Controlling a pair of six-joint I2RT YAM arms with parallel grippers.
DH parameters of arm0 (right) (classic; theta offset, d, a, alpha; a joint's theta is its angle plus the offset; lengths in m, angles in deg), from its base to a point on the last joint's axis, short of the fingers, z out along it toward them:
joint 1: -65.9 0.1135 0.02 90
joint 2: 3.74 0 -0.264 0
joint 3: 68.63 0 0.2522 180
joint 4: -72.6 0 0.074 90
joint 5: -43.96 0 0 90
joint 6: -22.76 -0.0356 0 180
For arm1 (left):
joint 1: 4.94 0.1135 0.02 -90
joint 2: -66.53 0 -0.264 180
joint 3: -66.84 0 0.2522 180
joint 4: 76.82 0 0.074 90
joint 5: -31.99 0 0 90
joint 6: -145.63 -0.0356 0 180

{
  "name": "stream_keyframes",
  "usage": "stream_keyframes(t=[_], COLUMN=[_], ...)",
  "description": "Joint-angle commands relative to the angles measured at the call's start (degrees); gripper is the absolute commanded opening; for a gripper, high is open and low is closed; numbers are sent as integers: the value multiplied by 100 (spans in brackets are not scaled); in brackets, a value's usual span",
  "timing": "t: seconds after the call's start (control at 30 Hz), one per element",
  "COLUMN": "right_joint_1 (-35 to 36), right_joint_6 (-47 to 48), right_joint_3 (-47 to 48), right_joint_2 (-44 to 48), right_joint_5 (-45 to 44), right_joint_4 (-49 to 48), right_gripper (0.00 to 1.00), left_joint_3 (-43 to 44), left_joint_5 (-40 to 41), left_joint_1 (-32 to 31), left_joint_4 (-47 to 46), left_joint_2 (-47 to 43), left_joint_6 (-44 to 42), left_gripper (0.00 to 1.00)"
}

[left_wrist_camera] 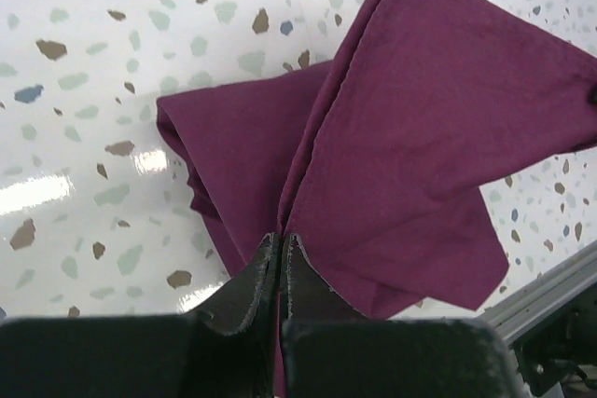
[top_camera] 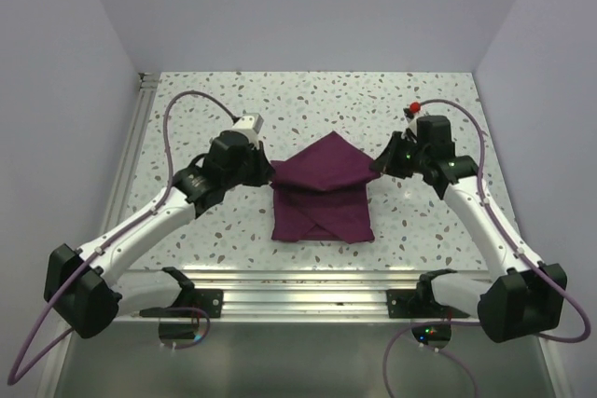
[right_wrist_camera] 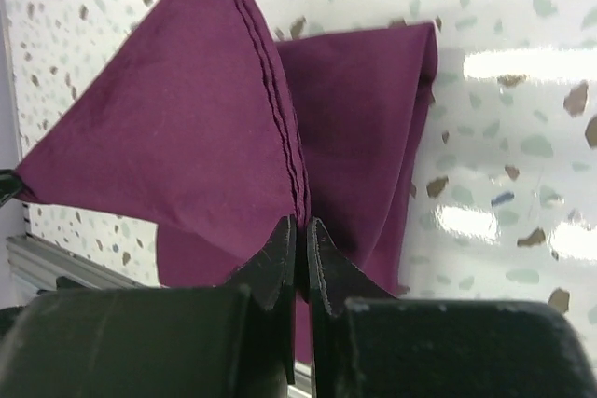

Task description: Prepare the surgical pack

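My right gripper carries the opposite corner back and down to the drape's lower part's near corner [top_camera: 363,227] next. It releases the corner there, since that part still lies uncovered.
The surgical pack [top_camera: 322,195] is a plum-maroon fabric drape, partly folded, in the middle of the speckled table. Its far flap is raised into a triangle whose tip points away from the arms. My left gripper [top_camera: 268,171] pinches the flap's left corner, and in the left wrist view the jaws [left_wrist_camera: 281,240] are shut on a fold of the drape [left_wrist_camera: 420,128]. My right gripper [top_camera: 378,167] holds the opposite corner. In the right wrist view its jaws [right_wrist_camera: 300,226] are shut on the layered edge of the drape [right_wrist_camera: 187,128]. The lower part of the pack lies flat on the table.
A metal rail [top_camera: 298,288] runs along the table's near edge, holding both arm bases. Another rail [top_camera: 131,160] lines the left side. White walls close in the back and sides. A red button [top_camera: 414,106] sits on top of the right arm.
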Motion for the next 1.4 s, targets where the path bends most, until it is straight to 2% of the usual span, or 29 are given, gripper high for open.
stream_keyframes(t=[0.0, 0.2, 0.5, 0.77, 0.87, 0.9, 0.93, 0.97, 1.0, 1.07, 1.13, 1.17, 1.27, 1.37], right_joint_1=[51, 78, 69, 174, 218, 210, 201, 209, 209, 210, 209, 201, 201, 227], right_joint_6=[94, 59, 112, -151, -239, -231, -231, -231, -231, -231, -257, -275, -284, -310], right_joint_3=[-426, -1112, -1587, -2203, -2212, -2203, -2194, -2177, -2168, -2159, -2185, -2220, -2273, -2273], right_joint_2=[235, 455, 737, 702, 667, 632, 622, 614, 614, 657, 736, 763, 824, 1226], right_joint_5=[1, 10, 1, -165, -464, -509, -500, -492, -518, -553, -544, -457, -272, -245], right_joint_4=[419, 507, 788, 481, 480, 489, 472, 454, 446, 410, 314, 279, 156, 155], right_gripper=[0, 0, 0, 0, 12, 26, 31, 34, 38, 39, 45, 48, 49, 58], left_joint_3=[-268, -962, -1577, -2194, -2229, -2246, -2238, -2238, -2255, -2282, -2326, -2343, -2448, -2606], left_joint_5=[46, 310, 406, 152, 169, 195, 222, 396, 485, 775, 951, 1073, 1206, 1425], left_joint_1=[-245, -580, -668, -729, -834, -861, -914, -1045, -1115, -1300, -1397, -1458, -1581, -1870], left_joint_4=[319, 310, 556, 20, -94, -120, -103, -94, -77, -42, 55, 81, 117, 38], left_joint_2=[-237, -351, -764, -668, -563, -554, -589, -641, -781, -984, -1281, -1370, -1634, -1802], left_joint_6=[443, 847, 1138, 1322, 1375, 1428, 1463, 1507, 1577, 1691, 1841, 1885, 2061, 2376], left_gripper=[0, 0, 0, 0, 0, 2, 8, 22, 28, 43, 50, 63, 70, 72])
